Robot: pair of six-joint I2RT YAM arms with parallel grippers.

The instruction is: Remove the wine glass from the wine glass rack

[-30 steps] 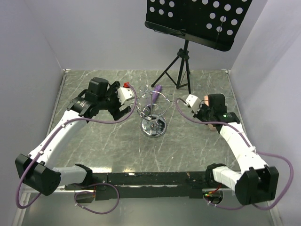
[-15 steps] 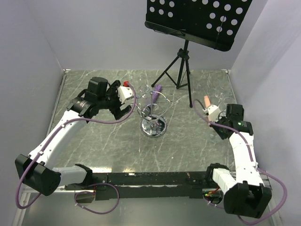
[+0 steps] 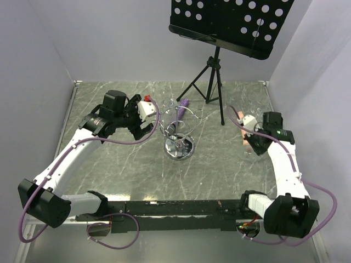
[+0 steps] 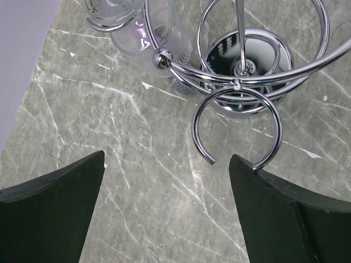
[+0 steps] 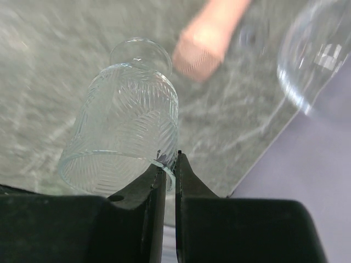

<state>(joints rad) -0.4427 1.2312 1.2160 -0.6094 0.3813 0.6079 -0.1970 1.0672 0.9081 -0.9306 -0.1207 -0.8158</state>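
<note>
My right gripper moves outward next and sets the wine glass down on the tabletop [image 3: 233, 129] between the pink piece and tripod leg, since that spot is empty.
The chrome wine glass rack [image 3: 180, 148] stands mid-table; its open wire loops and disc base [image 4: 258, 52] show in the left wrist view. A clear glass hangs in a far loop of the rack [image 3: 182, 104]. My left gripper [image 3: 145, 124] is open and empty just left of the rack [image 4: 167, 164], the nearest loop at its right finger. My right gripper [image 3: 250, 133] is at the far right, shut on the rim of a clear ribbed wine glass [image 5: 123, 126], held off the rack. A blurred pink piece [image 5: 211, 38] lies beyond it.
A black tripod music stand [image 3: 211, 82] stands behind the rack, one leg reaching toward the right arm. Another clear glass [image 5: 310, 60] sits near the right wall. Walls enclose the table on the left, the back and the right.
My right arm has swung from beside the rack out to the right wall side, carrying the ribbed glass. The left arm has barely moved.
</note>
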